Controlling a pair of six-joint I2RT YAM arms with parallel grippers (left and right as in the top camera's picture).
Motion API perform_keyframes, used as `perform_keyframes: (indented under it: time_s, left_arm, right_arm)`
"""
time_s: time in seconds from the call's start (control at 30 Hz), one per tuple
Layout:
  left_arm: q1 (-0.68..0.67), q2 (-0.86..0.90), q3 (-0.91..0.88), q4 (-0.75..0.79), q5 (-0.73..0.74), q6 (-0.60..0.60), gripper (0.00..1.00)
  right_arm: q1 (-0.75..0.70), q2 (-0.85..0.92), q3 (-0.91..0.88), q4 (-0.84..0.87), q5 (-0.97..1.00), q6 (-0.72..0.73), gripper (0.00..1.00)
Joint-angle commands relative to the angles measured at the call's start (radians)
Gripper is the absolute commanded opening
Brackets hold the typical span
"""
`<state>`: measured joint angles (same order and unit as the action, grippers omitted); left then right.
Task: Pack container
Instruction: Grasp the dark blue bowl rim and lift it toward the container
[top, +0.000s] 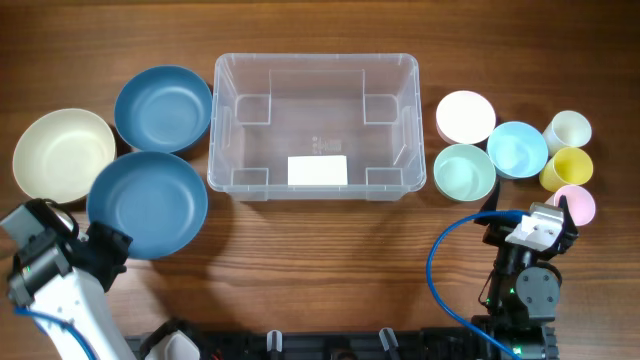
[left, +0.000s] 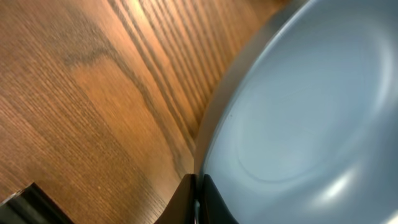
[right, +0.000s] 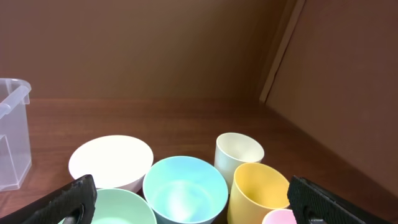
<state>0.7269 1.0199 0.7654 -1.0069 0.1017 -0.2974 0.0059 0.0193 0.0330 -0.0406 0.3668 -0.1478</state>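
The bin has only a white label in it. My left gripper needs to rise outward over the bin's end (top: 287, 137) by the second blue bowl next, then lower and let go of the large blue bowl's rim.
The container (top: 225, 120) is a clear rectangular bin at the table's middle back, with only a white label (top: 317, 170) on its floor. My left gripper (top: 122, 244) is at the front left, shut on the near rim of a large blue bowl (top: 147, 203). In the left wrist view the fingers (left: 214, 202) pinch that rim, one inside the blue bowl (left: 311, 106) and one outside. My right gripper (top: 535, 215) hovers at the front right, open. Its wide-apart pads (right: 78, 196) frame a light blue bowl (right: 185, 186) with nothing between them.
A second blue bowl (top: 163, 108) and a cream bowl (top: 63, 153) lie left of the bin. Right of it stand a white bowl (top: 465, 116), a mint bowl (top: 464, 171), a light blue bowl (top: 517, 149) and cream (top: 568, 130), yellow (top: 566, 168) and pink (top: 575, 203) cups.
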Motion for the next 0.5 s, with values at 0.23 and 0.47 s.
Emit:
perform_keyframes:
  time_s: [0.23,0.47]
  left_arm:
    - [0.005,-0.356,0.102,-0.009,0.115,-0.024,0.04]
    - [-0.024,-0.374,0.193,0.02,0.31,-0.02,0.04]
  right_arm:
    - [0.006,-0.005,0.002,0.003,-0.002,-0.009,1.0]
    - [0.006,-0.005,0.002,0.003,-0.002,-0.009,1.0]
